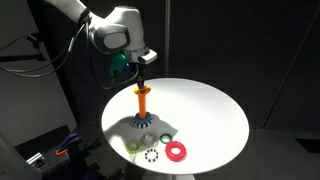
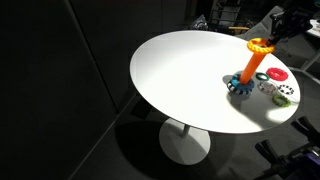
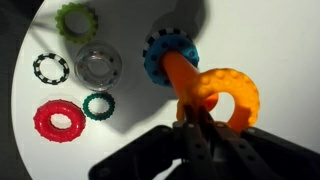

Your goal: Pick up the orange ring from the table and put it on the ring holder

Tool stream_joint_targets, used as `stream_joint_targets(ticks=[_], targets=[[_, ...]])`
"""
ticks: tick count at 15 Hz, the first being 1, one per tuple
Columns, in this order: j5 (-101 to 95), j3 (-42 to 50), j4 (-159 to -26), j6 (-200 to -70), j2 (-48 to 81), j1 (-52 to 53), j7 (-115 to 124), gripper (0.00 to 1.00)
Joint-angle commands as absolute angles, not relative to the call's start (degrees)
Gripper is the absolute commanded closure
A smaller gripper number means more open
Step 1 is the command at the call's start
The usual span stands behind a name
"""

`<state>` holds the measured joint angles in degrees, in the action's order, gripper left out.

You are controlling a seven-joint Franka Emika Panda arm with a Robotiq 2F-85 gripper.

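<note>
My gripper shifts toward the left in the wrist view next, then lowers slightly over the peg's tip (image 1: 142, 92) (image 3: 201, 100), since the orange ring's hole is off-center there.
The ring holder is an upright orange peg (image 1: 143, 103) on a blue-teal toothed base (image 1: 142, 125); it also shows in an exterior view (image 2: 250, 66) and in the wrist view (image 3: 180, 75). My gripper (image 3: 196, 118) is shut on the orange ring (image 3: 228, 95) and holds it right at the top of the peg. In both exterior views the ring (image 1: 142, 89) (image 2: 260, 43) sits level with the peg's tip, with my gripper (image 1: 139, 72) above it. The ring's near edge is hidden by my fingers.
The white round table (image 1: 215, 110) holds loose rings by the base: a red ring (image 3: 59, 119), a yellow-green ring (image 3: 74, 17), a black toothed ring (image 3: 50, 68), a small teal ring (image 3: 98, 104) and a clear ring (image 3: 99, 67). The table edge drops into dark surroundings.
</note>
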<state>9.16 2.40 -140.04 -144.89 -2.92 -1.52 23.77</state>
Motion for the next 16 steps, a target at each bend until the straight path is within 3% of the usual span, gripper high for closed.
stream_joint_targets(ticks=[1, 16], targets=[[9.7, 2.5, -141.1, -145.7, -3.8, -2.2, 22.3, 0.96], [10.1, 3.6, -141.6, -144.2, -3.1, -2.6, 21.6, 0.96]])
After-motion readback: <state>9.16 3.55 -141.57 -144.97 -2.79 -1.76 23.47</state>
